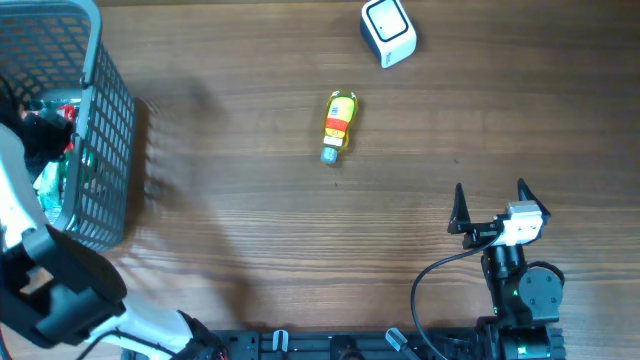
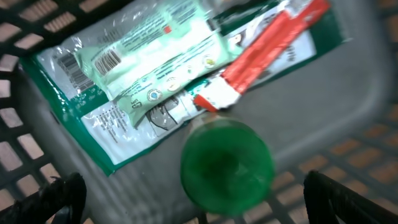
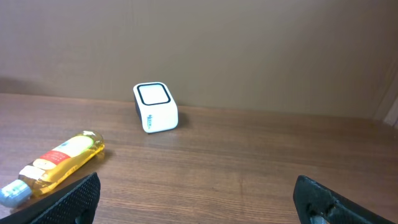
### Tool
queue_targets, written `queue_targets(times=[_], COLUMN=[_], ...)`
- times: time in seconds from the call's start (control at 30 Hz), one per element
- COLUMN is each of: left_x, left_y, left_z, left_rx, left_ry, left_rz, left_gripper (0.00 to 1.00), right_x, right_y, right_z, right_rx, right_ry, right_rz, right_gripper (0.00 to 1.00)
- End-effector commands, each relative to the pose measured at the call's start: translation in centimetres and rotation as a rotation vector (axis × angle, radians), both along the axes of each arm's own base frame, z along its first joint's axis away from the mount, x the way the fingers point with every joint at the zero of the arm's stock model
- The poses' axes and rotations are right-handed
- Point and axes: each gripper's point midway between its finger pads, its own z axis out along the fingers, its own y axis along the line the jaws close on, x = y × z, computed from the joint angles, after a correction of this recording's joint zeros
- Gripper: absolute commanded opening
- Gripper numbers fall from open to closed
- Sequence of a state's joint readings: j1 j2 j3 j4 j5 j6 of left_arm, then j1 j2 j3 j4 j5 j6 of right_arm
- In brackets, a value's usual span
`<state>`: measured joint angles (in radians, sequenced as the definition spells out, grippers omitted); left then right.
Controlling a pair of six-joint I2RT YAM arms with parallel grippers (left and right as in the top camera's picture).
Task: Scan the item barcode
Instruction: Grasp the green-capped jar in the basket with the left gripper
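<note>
I should lower my left gripper deeper into the basket and close it around the round green container's lid (image 2: 227,167), since it stands below, between the open fingers.
A small yellow bottle (image 1: 339,125) with a red label and a blue cap lies on its side mid-table, also seen as the bottle (image 3: 59,162) in the right wrist view. The white barcode scanner (image 1: 388,32) stands at the far edge. My left gripper (image 2: 199,199) is open inside the basket (image 1: 105,130), its fingers on either side of a round green item (image 2: 227,165). Behind that item lie green-and-white packets (image 2: 143,56) with a visible barcode and a red packet (image 2: 267,46). My right gripper (image 1: 490,195) stands open and empty above the table at the near right.
The grey mesh basket takes up the table's left end, with my left arm reaching down into it. The scanner (image 3: 155,107) stands ahead and to the left of my right gripper (image 3: 199,205). Wooden tabletop lies between bottle, scanner and right arm.
</note>
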<state>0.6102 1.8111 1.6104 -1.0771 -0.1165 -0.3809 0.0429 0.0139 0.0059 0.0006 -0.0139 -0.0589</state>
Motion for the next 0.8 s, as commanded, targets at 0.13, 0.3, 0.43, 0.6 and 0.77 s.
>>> queue_targets(times=[0.13, 0.3, 0.43, 0.6, 0.77], left_x=[1.3, 3.5, 3.5, 3.0, 2.5], left_y=[-0.3, -2.2, -2.2, -1.9, -1.2], left_z=[-1.9, -1.7, -2.6, -3.8, -4.6], left_rx=[-0.074, -0.17, -0.187, -0.183, -0.154], left_ry=[-0.026, -0.125, -0.106, -0.059, -0.016], left_rz=[0.025, -0.093, -0.089, -0.077, -0.063], left_gripper=[1.0, 1.0, 1.0, 1.0, 1.0], right_x=[0.0, 0.0, 0.0, 0.0, 0.0], right_y=[-0.4, -0.4, -0.4, -0.4, -0.4], right_z=[0.2, 0.2, 0.2, 0.2, 0.2], right_rx=[-0.017, -0.017, -0.017, -0.017, -0.017], right_ry=[-0.01, -0.01, -0.01, -0.01, -0.01], right_rz=[-0.023, -0.023, -0.023, -0.023, -0.023], right_gripper=[1.0, 1.0, 1.0, 1.0, 1.0])
